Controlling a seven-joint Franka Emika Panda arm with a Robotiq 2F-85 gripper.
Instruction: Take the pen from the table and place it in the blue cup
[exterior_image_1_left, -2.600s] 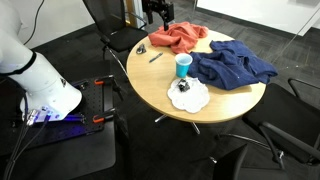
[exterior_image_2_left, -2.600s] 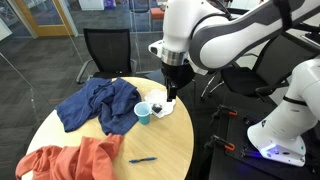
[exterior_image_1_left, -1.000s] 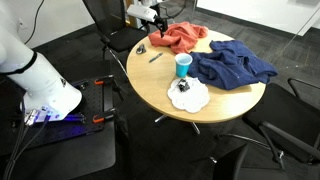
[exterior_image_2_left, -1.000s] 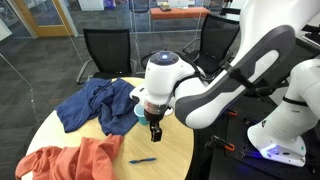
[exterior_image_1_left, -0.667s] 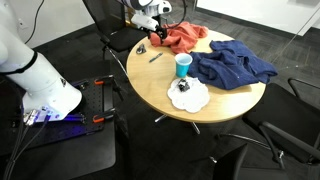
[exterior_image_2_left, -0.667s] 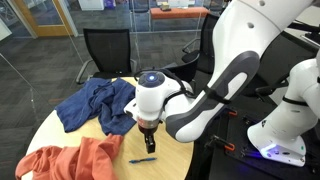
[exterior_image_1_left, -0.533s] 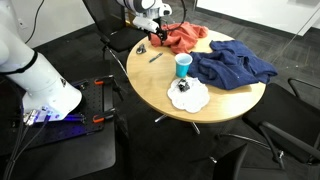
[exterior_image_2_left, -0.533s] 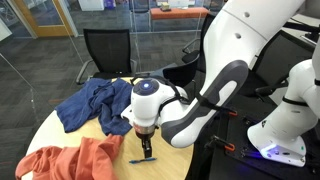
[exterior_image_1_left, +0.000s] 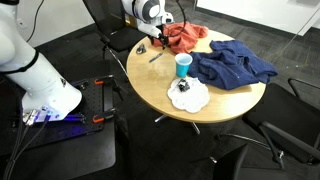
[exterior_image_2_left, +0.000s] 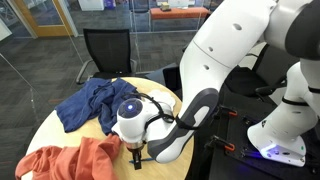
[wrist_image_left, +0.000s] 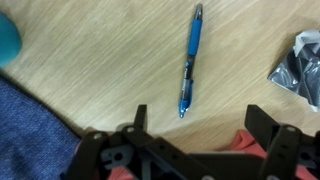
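Observation:
I will lower my gripper onto the pen's clip end (wrist_image_left: 186, 95) and close, because the blue pen (wrist_image_left: 190, 58) lies flat with its clip end by the gap between my open fingertips.
A blue pen (wrist_image_left: 190, 58) lies flat on the wooden round table (wrist_image_left: 90, 60); in an exterior view it (exterior_image_1_left: 156, 57) lies near the table's edge, beside the orange cloth. The blue cup (exterior_image_1_left: 183, 65) stands upright mid-table, and its rim shows at the wrist view's left edge (wrist_image_left: 5, 40). My gripper (wrist_image_left: 200, 125) is open and empty, and the pen's clip end lies just ahead of the gap between the fingers. The gripper hovers low over the table (exterior_image_1_left: 144, 46). In an exterior view (exterior_image_2_left: 137, 155) the arm hides the cup.
An orange cloth (exterior_image_1_left: 180, 36) and a blue cloth (exterior_image_1_left: 232, 65) lie on the table. A white cloth with a dark object (exterior_image_1_left: 188, 94) sits near the front edge. Office chairs (exterior_image_2_left: 108, 50) stand around the table.
The arm has swung across the table and lowered over the pen. In one exterior view it now covers the cup.

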